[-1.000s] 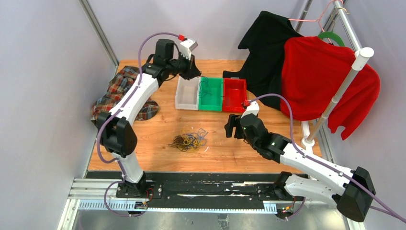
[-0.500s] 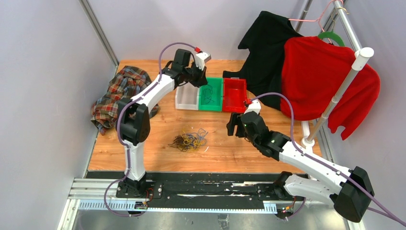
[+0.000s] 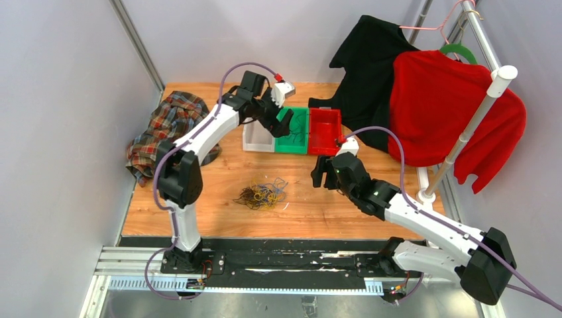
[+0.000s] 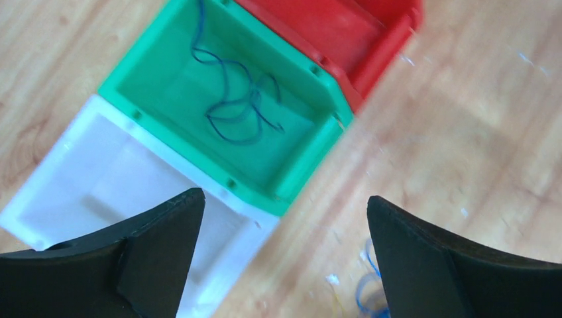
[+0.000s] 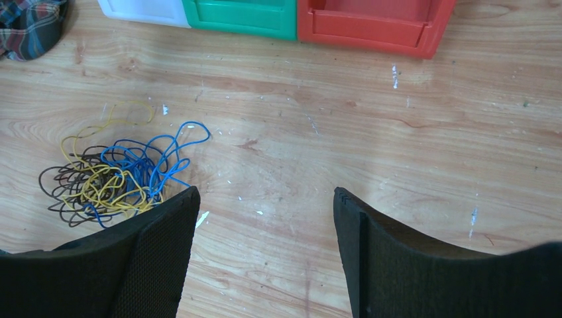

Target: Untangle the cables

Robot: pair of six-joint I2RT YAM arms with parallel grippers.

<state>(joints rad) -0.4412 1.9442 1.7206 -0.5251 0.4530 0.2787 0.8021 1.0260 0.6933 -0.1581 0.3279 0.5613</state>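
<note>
The near blue loop [image 3: 282, 193] juts from the tangle, so my left gripper should next move back and down to pinch it.
The cables [image 3: 262, 194] lie as a tangle of blue, yellow and dark brown loops on the wooden table; the right wrist view shows the tangle [image 5: 112, 175] at the left. A single blue cable [image 4: 232, 99] lies loose inside the green bin [image 4: 318, 152]. My left gripper [image 3: 280, 126] hovers above the near edge of the green and white bins, open and empty [image 4: 285, 199]. My right gripper [image 3: 321, 173] hangs over bare table to the right of the tangle, open and empty [image 5: 265, 192].
A white bin [image 3: 260, 147], the green bin [image 3: 291, 150] and a red bin [image 3: 325, 151] stand in a row at the back. A plaid cloth [image 3: 166, 122] lies at the left edge. Black [image 3: 371, 66] and red [image 3: 450, 112] garments hang on a rack at the right.
My left arm has come down toward the bins and its jaws have opened, with the blue cable now lying in the green bin. The right arm has barely moved.
</note>
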